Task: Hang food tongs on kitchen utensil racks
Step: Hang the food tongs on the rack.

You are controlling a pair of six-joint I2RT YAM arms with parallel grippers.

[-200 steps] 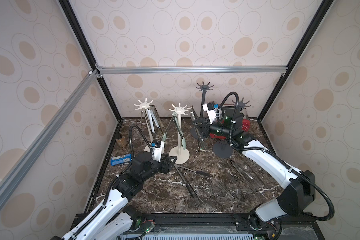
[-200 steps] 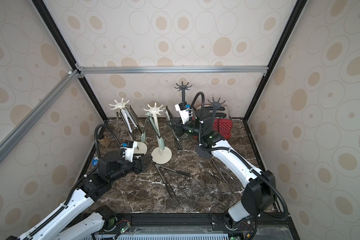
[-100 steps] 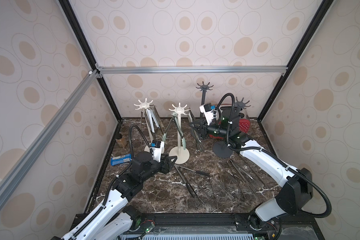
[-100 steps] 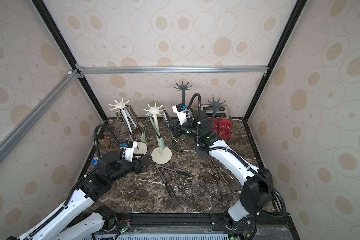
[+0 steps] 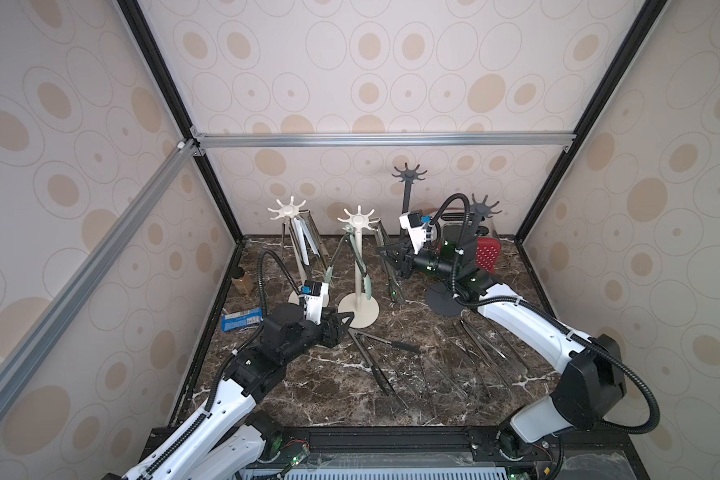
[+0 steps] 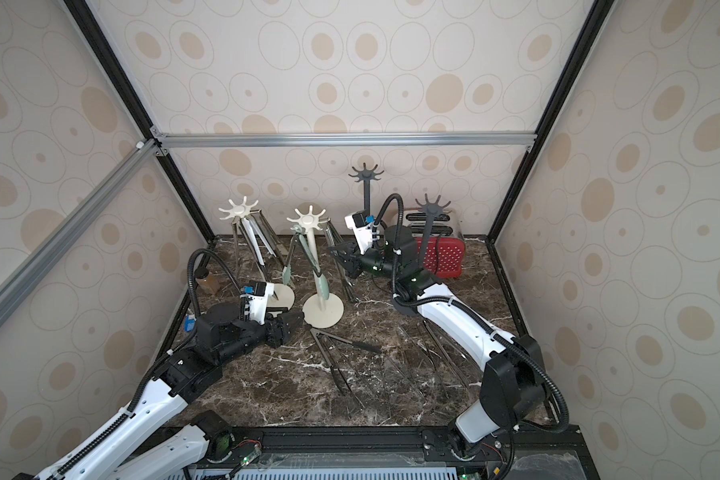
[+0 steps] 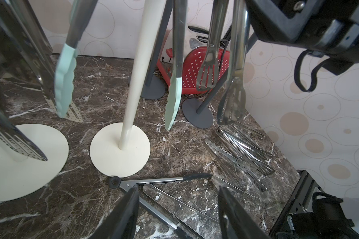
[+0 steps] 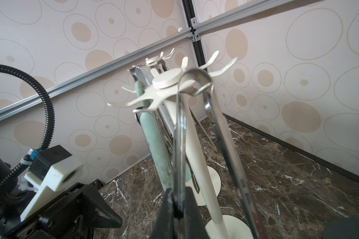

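Note:
The middle cream-white rack's hook [image 5: 375, 219] [image 8: 201, 89] is above the gripper and under the tongs' bend. My right gripper should next move down, set the tongs' bent top onto the hook and let go.
My right gripper [image 5: 385, 259] [image 8: 179, 198] is shut on one arm of steel food tongs [image 8: 179, 128] [image 6: 341, 270]. Their bent top sits over a hook of the middle cream-white rack's crown [image 8: 167, 81] [image 5: 356, 218]. That rack also carries green-tipped tongs [image 5: 366, 286]. Steel tongs [image 5: 304, 245] hang on the other cream-white rack [image 5: 287, 210]. Two dark grey racks [image 5: 409, 176] [image 5: 484, 208] stand behind. My left gripper [image 5: 346, 324] [image 7: 178, 188] is open and well above the table, over black-tipped tongs [image 7: 164, 180] [image 5: 385, 343]. Several steel tongs [image 5: 483, 353] [image 7: 247, 157] lie at the right.
A red toaster [image 5: 487, 253] stands at the back right behind my right arm. A small jar [image 5: 242, 280] and a blue packet [image 5: 242, 320] lie by the left wall. The rack bases [image 7: 119, 152] crowd the back half of the marble table.
My right gripper has carried the steel tongs leftward, closer to the middle cream-white rack's crown. The left arm has not moved.

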